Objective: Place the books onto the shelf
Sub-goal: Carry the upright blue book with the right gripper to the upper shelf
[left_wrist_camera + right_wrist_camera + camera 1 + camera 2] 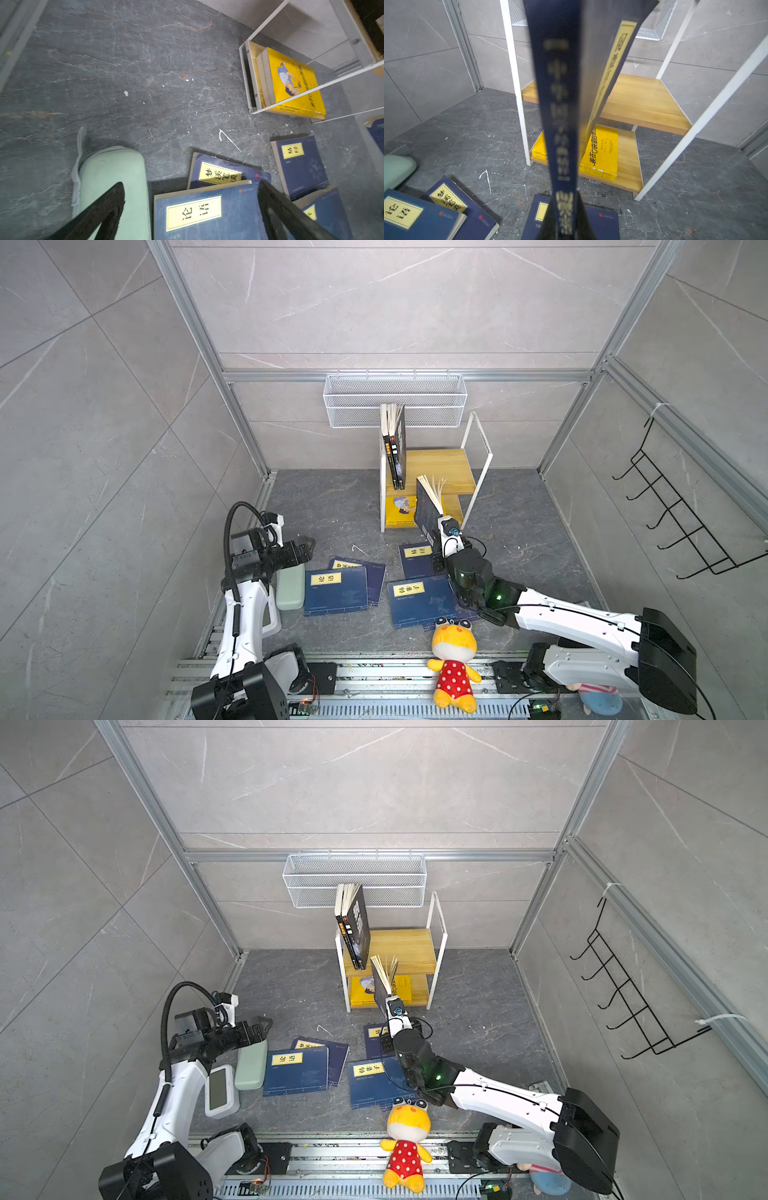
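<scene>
I need to lift the navy book outward with my right gripper next, onto the bare top board that lies outward beside the black books, and release the book's spine.
The shelf (pixel 440 464) stands at the back middle, with black books (pixel 395 448) leaning upright on its top board and a yellow book (pixel 401 510) flat on the lower board. My right gripper (pixel 564 216) is shut on the spine of a navy book (pixel 558 104), held upright just in front of the shelf (pixel 643 104), pages fanned (pixel 430 493). Several navy books lie on the floor (pixel 336 591) (pixel 419 601) (pixel 415 560). My left gripper (pixel 191 184) is open and empty, hovering over the navy book (pixel 207 212) beside a mint case (pixel 116 166).
A white wire basket (pixel 395 400) hangs on the back wall above the shelf. A black hook rack (pixel 681 522) is on the right wall. A yellow plush toy (pixel 453 659) lies at the front rail, and a white device (pixel 220 1092) by the left arm.
</scene>
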Controlling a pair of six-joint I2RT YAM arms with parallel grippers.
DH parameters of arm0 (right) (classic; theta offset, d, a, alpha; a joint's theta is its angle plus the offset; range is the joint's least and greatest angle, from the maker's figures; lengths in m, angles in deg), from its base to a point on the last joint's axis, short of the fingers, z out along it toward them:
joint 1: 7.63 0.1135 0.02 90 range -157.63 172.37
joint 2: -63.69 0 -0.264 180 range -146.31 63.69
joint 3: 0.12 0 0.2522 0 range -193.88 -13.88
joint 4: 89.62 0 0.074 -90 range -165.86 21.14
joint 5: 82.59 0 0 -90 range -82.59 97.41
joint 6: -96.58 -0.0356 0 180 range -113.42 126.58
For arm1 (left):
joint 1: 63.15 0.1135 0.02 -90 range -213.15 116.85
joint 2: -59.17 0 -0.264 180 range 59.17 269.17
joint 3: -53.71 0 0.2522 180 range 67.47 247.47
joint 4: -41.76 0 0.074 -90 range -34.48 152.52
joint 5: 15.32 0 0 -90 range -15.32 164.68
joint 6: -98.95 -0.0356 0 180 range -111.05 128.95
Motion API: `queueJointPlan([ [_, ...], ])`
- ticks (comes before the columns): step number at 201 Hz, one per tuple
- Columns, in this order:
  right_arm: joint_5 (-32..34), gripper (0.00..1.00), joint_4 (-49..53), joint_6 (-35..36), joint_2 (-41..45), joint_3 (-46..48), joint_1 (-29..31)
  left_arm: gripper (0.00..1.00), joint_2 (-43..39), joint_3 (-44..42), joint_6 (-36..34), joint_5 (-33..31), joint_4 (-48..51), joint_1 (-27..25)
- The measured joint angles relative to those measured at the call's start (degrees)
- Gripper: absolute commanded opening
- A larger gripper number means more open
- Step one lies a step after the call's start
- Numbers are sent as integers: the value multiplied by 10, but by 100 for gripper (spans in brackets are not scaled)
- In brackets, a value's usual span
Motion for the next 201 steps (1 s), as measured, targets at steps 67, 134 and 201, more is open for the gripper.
queueJointPlan([
  [67, 1, 0, -1, -12, -45, -138, -49, 100, -17, 0, -31, -23, 8, -8],
  [134, -2, 0, 22, -10, -178, -315, -117, 100, -27, 0, -38, -29, 18, -16],
  [201, -30, 0, 50, -10, -283, -395, -153, 100, -33, 1, -38, -29, 21, -25],
])
